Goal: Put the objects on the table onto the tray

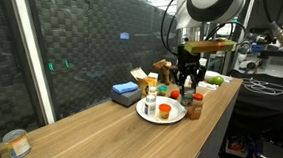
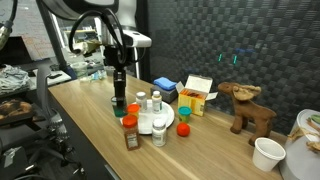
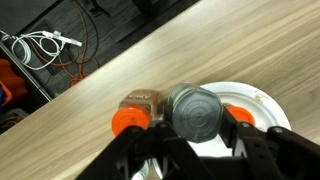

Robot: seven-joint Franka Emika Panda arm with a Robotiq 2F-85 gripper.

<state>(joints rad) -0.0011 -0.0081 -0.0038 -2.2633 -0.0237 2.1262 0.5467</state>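
Note:
The jar goes with my gripper from the plate's edge toward the yellow and white box next, then down beside the small bottles (image 1: 168, 103).
My gripper (image 3: 197, 150) is shut on a dark jar with a grey lid (image 3: 195, 110). It holds the jar upright at the edge of the white plate (image 3: 262, 98). Both exterior views show the gripper (image 1: 188, 74) (image 2: 118, 88) with the jar (image 2: 118, 101) beside the plate (image 2: 147, 127) (image 1: 149, 116). Several small bottles stand on the plate. A brown bottle with an orange cap (image 2: 131, 134) (image 3: 130, 118) stands on the table just off the plate. Another orange cap (image 3: 240, 115) shows beside the jar.
A dark box with a blue cloth on top, a yellow and white box (image 2: 197, 95) and a brown moose toy (image 2: 247, 108) stand behind the plate. A white cup (image 2: 267, 153) is near the table end. A can (image 1: 15, 142) stands at the other end. The table edge runs close to the plate.

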